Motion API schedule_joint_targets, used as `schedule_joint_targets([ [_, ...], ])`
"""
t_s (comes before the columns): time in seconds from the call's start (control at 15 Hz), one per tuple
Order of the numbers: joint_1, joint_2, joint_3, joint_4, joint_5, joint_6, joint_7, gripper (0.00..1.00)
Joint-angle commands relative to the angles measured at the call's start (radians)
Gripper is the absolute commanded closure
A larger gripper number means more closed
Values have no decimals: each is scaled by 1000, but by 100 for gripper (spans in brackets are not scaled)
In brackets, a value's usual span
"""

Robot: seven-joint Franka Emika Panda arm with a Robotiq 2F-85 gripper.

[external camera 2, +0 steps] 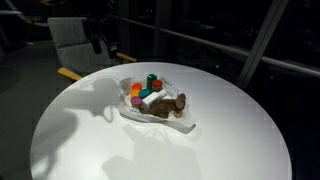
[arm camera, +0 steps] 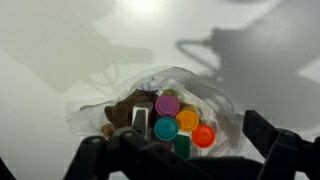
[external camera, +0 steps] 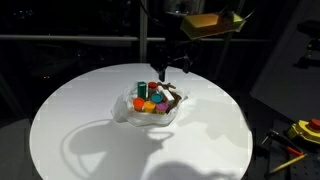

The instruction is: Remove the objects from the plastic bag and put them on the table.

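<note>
The green box is next: my gripper will move across over it and go down around its upper end (external camera: pixel 142 86) (arm camera: pixel 182 146).
The crinkled translucent plastic bag (external camera: pixel 125 112) (external camera 2: pixel 150 113) (arm camera: pixel 90 112) lies open near the middle of the round white table (external camera: pixel 80 130) (external camera 2: pixel 90 140). Inside it the objects sit bunched together: a green box (external camera: pixel 141 88) (external camera 2: pixel 150 80), a brown lump (external camera: pixel 172 97) (external camera 2: pixel 170 103) (arm camera: pixel 120 110), and round purple (arm camera: pixel 167 104), orange (arm camera: pixel 187 120), red (arm camera: pixel 203 135) and teal (arm camera: pixel 166 128) pieces. My gripper (external camera: pixel 172 60) (external camera 2: pixel 100 42) (arm camera: pixel 175 138) hangs above the table just behind the bag, open and holding nothing. Its dark fingers (arm camera: pixel 262 130) frame the bag from above.
Yellow tools (external camera: pixel 305 128) lie off the table at one side. A pale chair (external camera 2: pixel 70 35) stands beyond the table edge near the arm. The arm throws a shadow (external camera 2: pixel 95 95) on the white top beside the bag.
</note>
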Motion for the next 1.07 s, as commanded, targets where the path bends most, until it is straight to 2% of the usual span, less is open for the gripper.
schedule_joint_targets([
  [0.0, 95, 218, -86, 223, -62, -5, 73, 0],
  [0.2, 157, 364, -160, 387, -74, -25, 58, 0],
  [0.4, 187, 492, -222, 550, -46, -38, 33, 0],
  [0.6, 182, 593, -253, 683, -1, -60, -4, 0],
  [1.0, 155, 719, -275, 840, 86, -125, -87, 0],
])
